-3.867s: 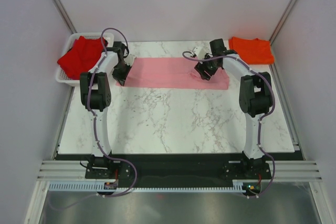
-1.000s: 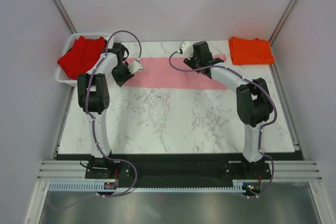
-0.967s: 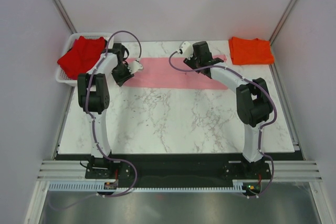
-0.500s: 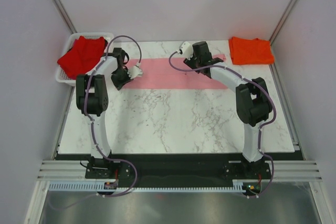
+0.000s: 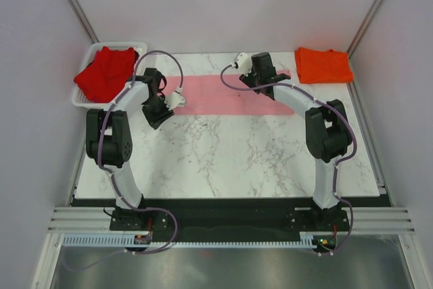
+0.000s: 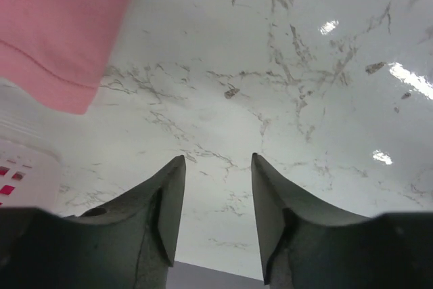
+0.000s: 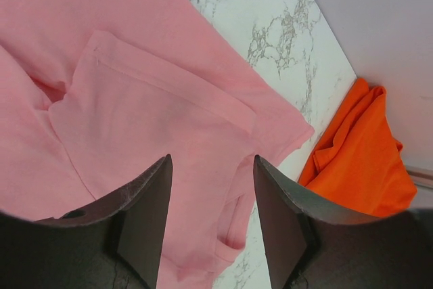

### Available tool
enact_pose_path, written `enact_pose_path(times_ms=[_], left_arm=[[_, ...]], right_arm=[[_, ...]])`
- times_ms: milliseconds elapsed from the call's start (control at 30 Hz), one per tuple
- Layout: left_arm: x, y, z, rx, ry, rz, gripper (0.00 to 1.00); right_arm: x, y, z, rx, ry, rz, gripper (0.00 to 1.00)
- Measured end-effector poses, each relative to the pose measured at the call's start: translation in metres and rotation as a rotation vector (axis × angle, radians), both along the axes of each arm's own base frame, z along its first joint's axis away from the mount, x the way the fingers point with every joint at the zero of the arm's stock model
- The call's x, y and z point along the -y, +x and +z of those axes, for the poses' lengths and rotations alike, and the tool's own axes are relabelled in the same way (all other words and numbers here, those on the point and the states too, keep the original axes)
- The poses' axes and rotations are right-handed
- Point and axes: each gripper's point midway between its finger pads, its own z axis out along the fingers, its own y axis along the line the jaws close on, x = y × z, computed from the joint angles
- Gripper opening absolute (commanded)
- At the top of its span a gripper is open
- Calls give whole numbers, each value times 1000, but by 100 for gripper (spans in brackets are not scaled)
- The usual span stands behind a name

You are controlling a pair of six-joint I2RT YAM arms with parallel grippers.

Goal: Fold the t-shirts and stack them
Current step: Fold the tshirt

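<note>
The left gripper is short of the light pink t-shirt's hemmed end, so it will move outward and down onto the t-shirt's near corner by the basket.
The light pink t-shirt (image 5: pixel 223 96) lies as a long folded strip across the back of the table. It also shows in the right wrist view (image 7: pixel 135 93) and as a corner in the left wrist view (image 6: pixel 54 25). The bright orange t-shirt (image 5: pixel 323 64) lies folded at the back right and shows in the right wrist view (image 7: pixel 358 160). The deep red t-shirt (image 5: pixel 105 72) lies in the basket. My left gripper (image 5: pixel 157 112) (image 6: pixel 216 167) is open and empty over bare marble by the strip's left end. My right gripper (image 5: pixel 265 72) (image 7: pixel 213 167) is open and empty above the strip's right part.
The white mesh basket (image 5: pixel 81 103) stands at the back left corner, and its edge shows in the left wrist view (image 6: pixel 20 167). Grey walls close in the table on three sides. Marble table surface (image 5: pixel 223 160) stretches in front of the shirts.
The pink shirt is about as wide a strip as 3.9 s ago. In the last second my left gripper drew back off its left end toward the near side. My right gripper shifted slightly right.
</note>
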Motion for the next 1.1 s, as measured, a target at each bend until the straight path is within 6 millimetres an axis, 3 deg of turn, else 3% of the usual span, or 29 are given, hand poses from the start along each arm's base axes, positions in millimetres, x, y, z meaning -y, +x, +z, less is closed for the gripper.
enact_pose_path(times_ms=[200, 367, 633, 1000, 1100], left_arm=[[4, 40, 4, 89, 8, 1, 55], [3, 70, -11, 113, 25, 5, 54], [-1, 79, -37, 75, 58, 10, 53], [-1, 84, -35, 87, 56, 15, 48], [-2, 84, -35, 87, 61, 17, 40]], right_arm=[[-1, 0, 0, -3, 5, 5, 60], [1, -4, -6, -16, 4, 0, 60], [10, -22, -20, -65, -4, -17, 60], [14, -27, -18, -66, -3, -24, 60], [14, -27, -18, -67, 0, -25, 60]])
